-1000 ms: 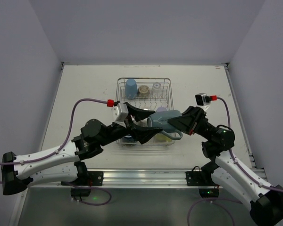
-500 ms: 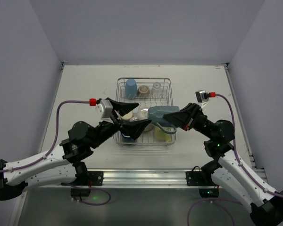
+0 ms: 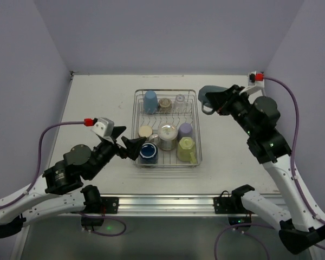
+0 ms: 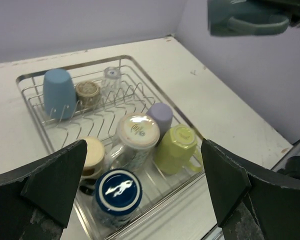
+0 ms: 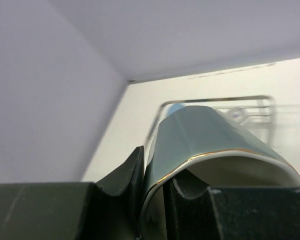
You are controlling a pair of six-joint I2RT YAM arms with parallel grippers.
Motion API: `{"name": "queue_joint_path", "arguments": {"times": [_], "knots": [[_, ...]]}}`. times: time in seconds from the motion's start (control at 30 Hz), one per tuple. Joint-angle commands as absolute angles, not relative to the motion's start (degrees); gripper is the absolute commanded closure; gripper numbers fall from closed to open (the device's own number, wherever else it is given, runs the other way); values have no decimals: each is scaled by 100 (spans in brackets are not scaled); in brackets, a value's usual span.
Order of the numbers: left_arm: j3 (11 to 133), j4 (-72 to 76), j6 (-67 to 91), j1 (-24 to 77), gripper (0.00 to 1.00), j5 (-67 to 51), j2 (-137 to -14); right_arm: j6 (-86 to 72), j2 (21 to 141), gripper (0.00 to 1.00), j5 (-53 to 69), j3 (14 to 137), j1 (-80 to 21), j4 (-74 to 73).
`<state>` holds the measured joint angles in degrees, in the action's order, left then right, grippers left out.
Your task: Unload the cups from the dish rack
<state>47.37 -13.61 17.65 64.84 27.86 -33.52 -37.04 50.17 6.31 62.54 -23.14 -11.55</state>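
I need to turn my right gripper downward and lower the grey-teal mug [image 5: 205, 132] so it stands upright beside the rack's far corner, because the mug is sideways in the air near bare tabletop.
The dish rack [image 3: 165, 91] is a silver wire basket at mid table, and several cups stand upside down in it. Among them are a light blue tumbler [image 3: 150, 101], a lavender cup [image 3: 185, 130], a yellow-green mug [image 3: 186, 149] and a dark blue cup [image 3: 148, 153]. My right gripper [image 3: 222, 99] is raised beyond the rack's far right corner. It is shut on the wall of a grey-teal mug [image 5: 205, 132] with a gold rim, one finger inside and one outside. My left gripper [image 3: 129, 144] hangs wide open at the rack's front left, above the dark blue cup [image 4: 117, 192], holding nothing.
White walls close in the table on three sides, and the right wall is near the raised mug [image 4: 250, 20]. Bare tabletop [image 3: 233, 141] lies right of the rack, and more [image 3: 97, 103] to its left. An aluminium rail [image 3: 162, 203] runs along the near edge.
My right arm has moved the grey-teal mug from over the rack's middle away to the far right. My left gripper opened fully and drew back to the rack's front left.
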Motion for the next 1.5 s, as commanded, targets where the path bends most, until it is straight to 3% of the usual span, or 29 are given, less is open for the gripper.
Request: {"name": "queue_joint_path", "arguments": {"times": [0.0,0.23,0.5,0.83,1.13,1.23,1.27,1.4,1.47], "knots": [[4641,-2529,1977,6460,0,3401,-3068,-2383,5930,100,-360,7030,-1943,-2353],[4659,-3269,1987,6460,0,3279,-3067,-1723,8127,100,-940,8329,-1354,-3111],[4369,-2841,1784,6460,0,2637,-3261,-1327,10289,100,-1143,9395,-1125,-3489],[4157,-2760,1758,6434,0,2496,-3507,-1230,11530,100,-607,10002,-879,-3384],[4183,-2698,1723,6249,0,2329,-3726,-1239,11733,100,-615,9932,-756,-3384],[4245,-2698,1749,6240,0,2329,-3814,-1248,11681,86,-615,9958,-730,-3498],[4271,-2707,1758,6240,0,2329,-3841,-1248,11637,74,-624,9967,-729,-3542],[4499,-2707,1872,6240,0,2058,-4086,-1318,11401,49,-694,10002,-738,-3612],[4640,-2663,1960,6240,0,1943,-4201,-1327,11242,41,-651,9967,-729,-3612]]}}
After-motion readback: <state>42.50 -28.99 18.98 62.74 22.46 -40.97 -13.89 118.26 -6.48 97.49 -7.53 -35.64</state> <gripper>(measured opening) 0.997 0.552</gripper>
